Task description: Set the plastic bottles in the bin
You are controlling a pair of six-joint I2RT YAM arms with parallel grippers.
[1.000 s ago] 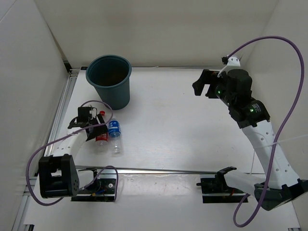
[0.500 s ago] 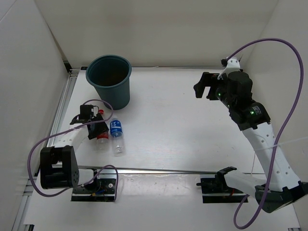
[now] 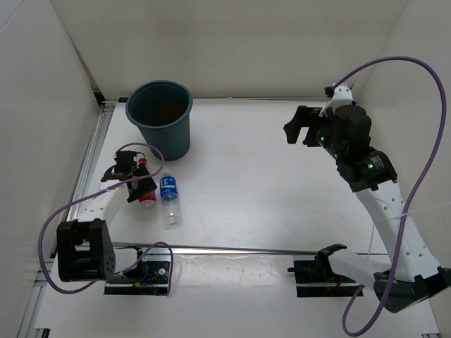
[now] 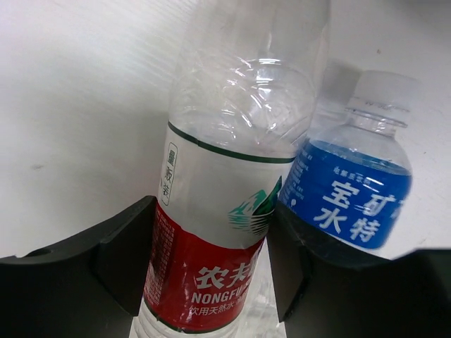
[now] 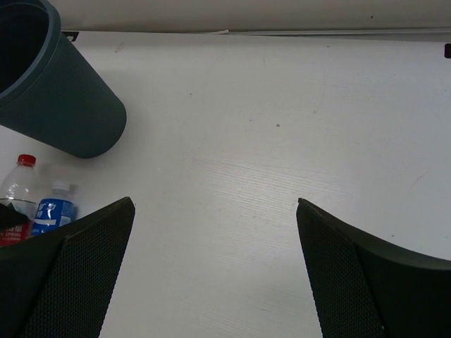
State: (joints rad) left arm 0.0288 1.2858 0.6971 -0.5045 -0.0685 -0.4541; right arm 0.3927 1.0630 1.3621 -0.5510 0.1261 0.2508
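Note:
The bin's rim is above the red-labelled bottle, so my left gripper should next lift it high and outward, then lower it into the bin's opening [image 3: 159,105].
The red-labelled bottle [image 3: 146,200] lies on the table in front of the dark teal bin [image 3: 160,116], its red cap toward the bin. My left gripper [image 3: 137,184] is shut on it, a finger pressing each side of its label [image 4: 218,211]. The blue-labelled bottle [image 3: 168,190] lies just right of it, with a small gap between, and also shows in the left wrist view [image 4: 352,190]. My right gripper [image 3: 301,127] is open and empty, high over the table's right half [image 5: 215,202]. The right wrist view shows the bin [image 5: 60,98] and both bottles [image 5: 15,183] [image 5: 53,211]. The orange and black-capped bottles are out of view.
White walls close the table on the left, back and right. A metal rail [image 3: 246,250] runs across the near edge in front of the arm bases. A purple cable [image 3: 394,67] loops above the right arm.
My left gripper has shifted slightly left and toward the bin, turning the red-labelled bottle with it. The right arm has barely moved.

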